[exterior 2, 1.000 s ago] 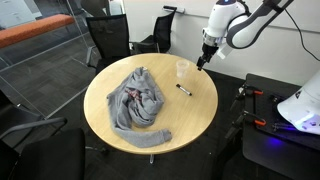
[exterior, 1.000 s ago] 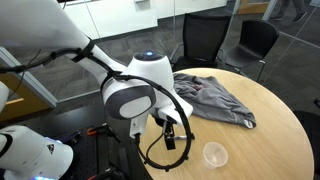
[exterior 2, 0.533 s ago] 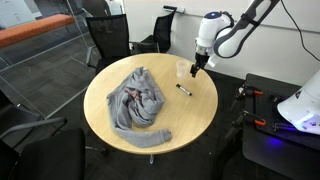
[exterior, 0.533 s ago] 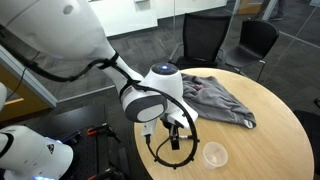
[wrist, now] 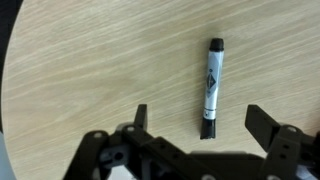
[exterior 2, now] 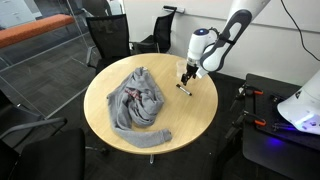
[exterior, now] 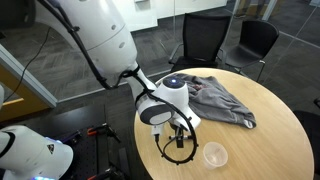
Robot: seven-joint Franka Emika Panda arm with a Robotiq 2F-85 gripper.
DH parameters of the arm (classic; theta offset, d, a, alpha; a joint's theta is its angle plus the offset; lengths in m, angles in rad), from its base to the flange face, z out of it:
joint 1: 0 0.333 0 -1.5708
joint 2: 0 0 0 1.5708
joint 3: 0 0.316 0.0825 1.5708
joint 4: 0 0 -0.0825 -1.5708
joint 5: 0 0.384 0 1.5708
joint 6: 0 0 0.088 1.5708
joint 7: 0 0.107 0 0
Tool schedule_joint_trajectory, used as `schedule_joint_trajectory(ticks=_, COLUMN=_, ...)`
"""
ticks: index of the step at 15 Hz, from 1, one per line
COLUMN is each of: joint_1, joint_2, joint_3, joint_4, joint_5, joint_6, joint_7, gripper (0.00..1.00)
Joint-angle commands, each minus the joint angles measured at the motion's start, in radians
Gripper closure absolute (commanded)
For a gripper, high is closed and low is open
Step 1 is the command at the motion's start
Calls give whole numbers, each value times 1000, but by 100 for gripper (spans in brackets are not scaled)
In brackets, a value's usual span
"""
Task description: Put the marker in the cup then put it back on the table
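Note:
My gripper should next go down, reach outward and close on the marker's black end by the fingers, because the marker lies flat below, lined up between the spread fingers.
The marker (wrist: 211,88) lies flat on the tan table (wrist: 90,70), a thin pen with a pale labelled barrel and a black end pointing toward me. My gripper (wrist: 201,122) hangs just above it, open, its fingertips (wrist: 140,118) straddling the black end with nothing between them. In an exterior view the marker (exterior 2: 184,88) shows as a small dark stick right under the gripper (exterior 2: 187,76). The translucent cup (exterior: 214,154) stands upright on the table (exterior: 270,130), close beside the gripper (exterior: 180,132).
A crumpled grey cloth (exterior 2: 138,100) covers the middle of the round table (exterior 2: 190,125) and also shows as the cloth (exterior: 215,97) behind my arm. Black office chairs (exterior 2: 108,38) stand around the far side. The table edge runs close behind my gripper.
My arm has come down and inward over the table edge, from well above to just over the marker. The jaws stayed open; marker, cup and cloth have not moved.

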Motion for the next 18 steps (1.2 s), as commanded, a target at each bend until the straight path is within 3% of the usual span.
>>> schedule_joint_trajectory(ticks=1, joint_1=6, joint_2=100, joint_3=14, joint_4=85, joint_5=90, joint_6=47, joint_7=-25, gripper=0)
schedule_joint_trajectory(ticks=10, joint_1=24, joint_2=233, joint_3=15, joint_4=216, joint_5=169, joint_6=43, joint_7=-28, gripper=0)
schedule_joint_trajectory(ticks=12, joint_1=28, joint_2=252, joint_3=16, joint_4=234, joint_5=175, joint_6=41, joint_7=-29, gripper=26)
schedule_joint_trajectory(ticks=18, joint_1=33, joint_2=267, joint_3=16, joint_4=260, joint_5=180, joint_6=40, joint_7=-29, gripper=72)
